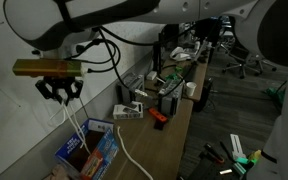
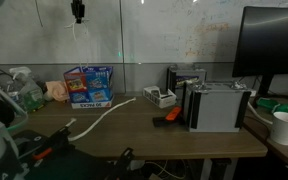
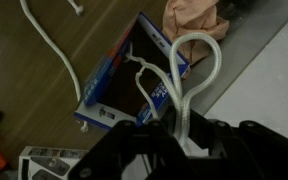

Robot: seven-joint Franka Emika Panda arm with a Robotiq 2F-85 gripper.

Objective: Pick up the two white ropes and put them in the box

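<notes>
I will next lower my gripper a little and move it over the blue box's open top (image 1: 81,151) (image 3: 127,86) to let go of the white rope, because the rope's dangling ends already hang into the box but the part I hold is still high above the box's top.
My gripper (image 1: 60,90) hangs high above the desk, shut on a white rope (image 1: 76,128) whose ends dangle down toward the open blue box (image 1: 88,152). In the wrist view the held rope (image 3: 189,70) loops up from the jaws (image 3: 176,135), right over the box (image 3: 124,85). In an exterior view the gripper (image 2: 77,12) is at the top edge, above the box (image 2: 89,88). A second white rope (image 2: 104,118) lies loose on the desk beside the box; it also shows in the exterior view (image 1: 131,160) and the wrist view (image 3: 49,45).
An orange object (image 2: 167,117) and a grey device (image 2: 219,105) sit on the desk past the loose rope. A paper cup (image 2: 286,127) and a monitor (image 2: 274,45) stand at the far end. A pink object (image 2: 56,90) lies beside the box by the wall.
</notes>
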